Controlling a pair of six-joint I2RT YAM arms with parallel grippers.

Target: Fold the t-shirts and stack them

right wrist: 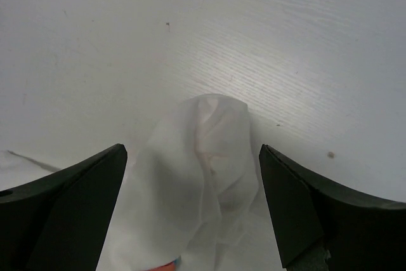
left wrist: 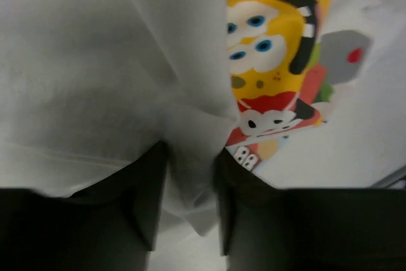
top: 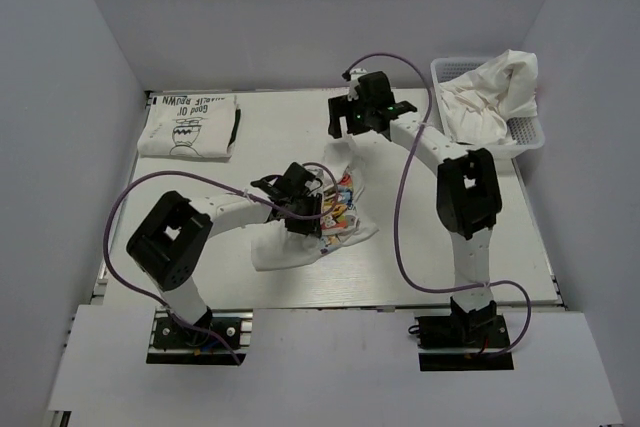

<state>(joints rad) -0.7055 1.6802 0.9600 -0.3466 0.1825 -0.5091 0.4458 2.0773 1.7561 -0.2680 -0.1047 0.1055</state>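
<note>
My right gripper lowers onto the bunched white tip of the shirt next and closes there, because that cloth already lies between its spread fingers.
A white t-shirt with a colourful cartoon print [top: 322, 230] lies crumpled at the middle of the table. My left gripper [top: 300, 205] is over it, shut on a fold of its white cloth [left wrist: 189, 182], with the print [left wrist: 279, 61] just to the right. My right gripper [top: 349, 139] is open at the shirt's far corner. A bunched white tip of the shirt [right wrist: 204, 163] lies on the table between its spread fingers, untouched. A folded white t-shirt with black lettering [top: 187, 126] lies at the far left.
A white mesh basket [top: 527, 133] stands at the far right corner with a heap of white shirts [top: 493, 89] spilling out of it. White walls enclose the white table [top: 440, 277] on three sides.
</note>
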